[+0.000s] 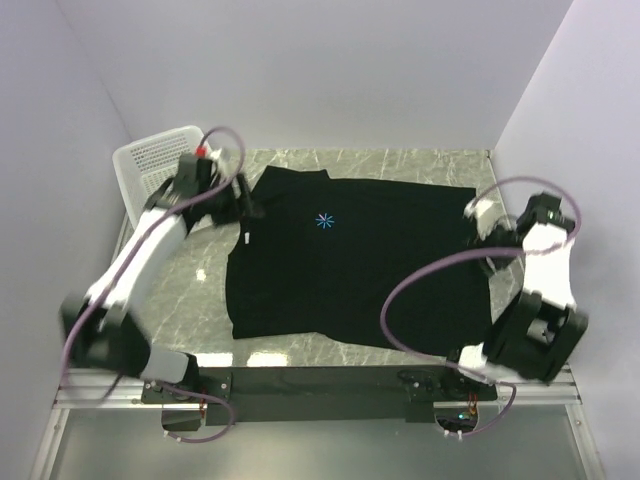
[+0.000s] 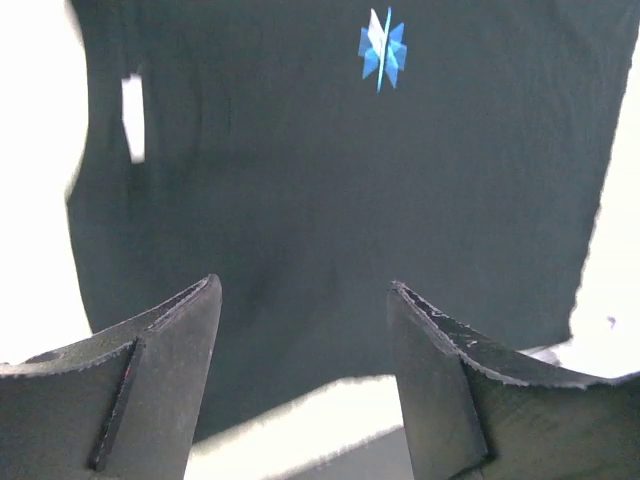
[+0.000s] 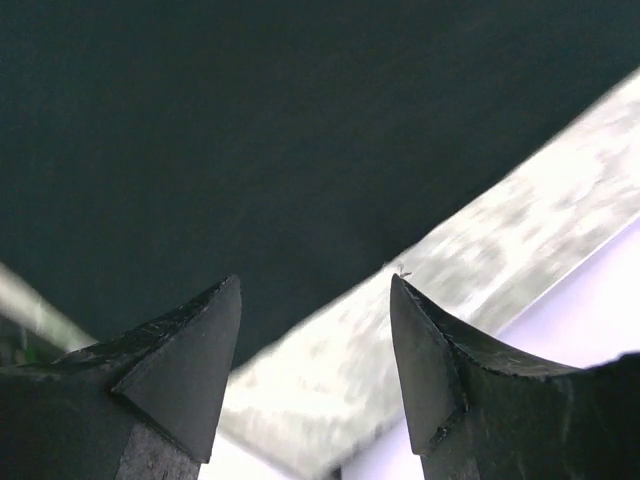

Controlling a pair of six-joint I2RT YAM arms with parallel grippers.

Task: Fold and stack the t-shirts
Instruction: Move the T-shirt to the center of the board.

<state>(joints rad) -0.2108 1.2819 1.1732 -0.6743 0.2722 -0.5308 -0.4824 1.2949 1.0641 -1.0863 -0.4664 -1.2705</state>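
My left gripper reaches outward and lowers its open fingers around the shirt's far corner by the basket next, since that corner lies outward and below.
A black t-shirt (image 1: pixel 350 265) with a small blue star print (image 1: pixel 323 221) lies spread flat on the marble table (image 1: pixel 200 290). My left gripper (image 1: pixel 252 208) is open and empty at the shirt's left upper edge; in the left wrist view the shirt (image 2: pixel 330 190) and the print (image 2: pixel 382 47) lie ahead of its fingers (image 2: pixel 160 370). My right gripper (image 1: pixel 482 238) is open and empty at the shirt's right edge; in the right wrist view the shirt's hem (image 3: pixel 250 150) lies just ahead of its fingertips (image 3: pixel 200 340), apart from them.
A white mesh basket (image 1: pixel 150 165) stands at the back left corner. Grey walls close in the table at the back and on both sides. A white tag (image 2: pixel 132 118) shows on the shirt near its left edge. Purple cables loop over both arms.
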